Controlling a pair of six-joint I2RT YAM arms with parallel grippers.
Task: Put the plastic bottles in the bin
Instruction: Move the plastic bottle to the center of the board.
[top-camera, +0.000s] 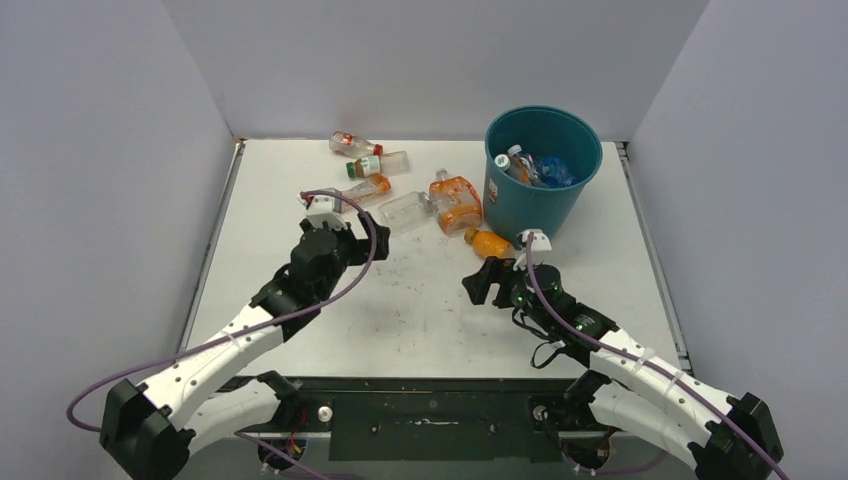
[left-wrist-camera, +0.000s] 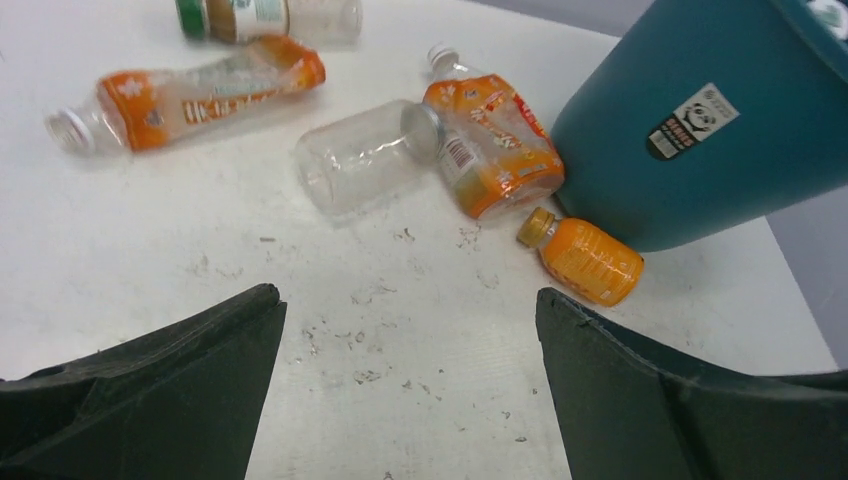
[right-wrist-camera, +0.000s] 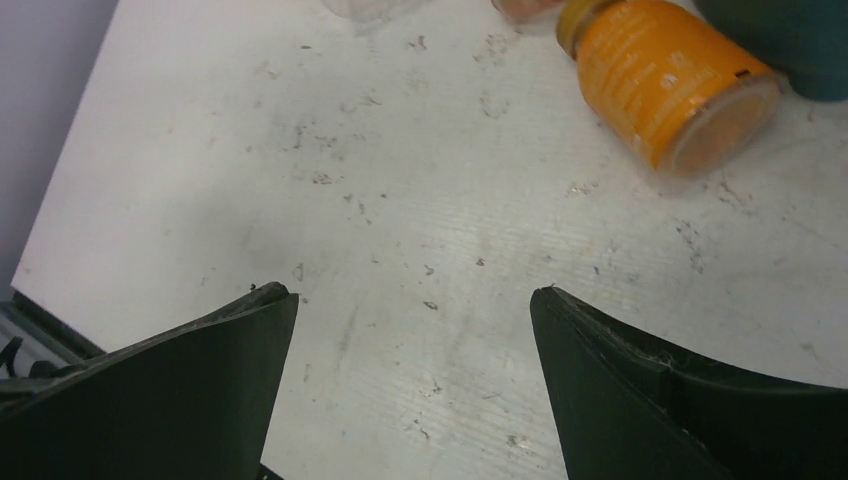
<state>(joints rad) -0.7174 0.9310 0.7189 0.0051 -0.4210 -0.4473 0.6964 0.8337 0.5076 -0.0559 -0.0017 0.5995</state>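
Observation:
The left gripper needs to move outward and down and turn its fingers so they go on both sides of the clear bottle's body (top-camera: 402, 212) (left-wrist-camera: 360, 156), because that lies at a slant, below the gripper and farther outward.
The teal bin (top-camera: 522, 207) stands at the back right, with a few plastic bottles (top-camera: 528, 168) inside it. Several more lie on the table: a red-capped one (top-camera: 355, 145), a green-capped one (top-camera: 378, 165), a crushed orange-labelled one (top-camera: 366, 189), a clear one (top-camera: 405, 212), a wide orange-labelled one (top-camera: 457, 203) and a small orange bottle (top-camera: 488, 242) by the bin's foot. My left gripper (left-wrist-camera: 408, 300) hangs open over bare table, short of the clear bottle (left-wrist-camera: 360, 160). My right gripper (right-wrist-camera: 412, 292) is open too, with the small orange bottle (right-wrist-camera: 665, 80) ahead to its right.
Grey walls close the table (top-camera: 420, 310) in at the back and on both sides. The bin's wall (left-wrist-camera: 700, 130) carries a small sticker. The table's left edge (right-wrist-camera: 60, 215) shows in the right wrist view.

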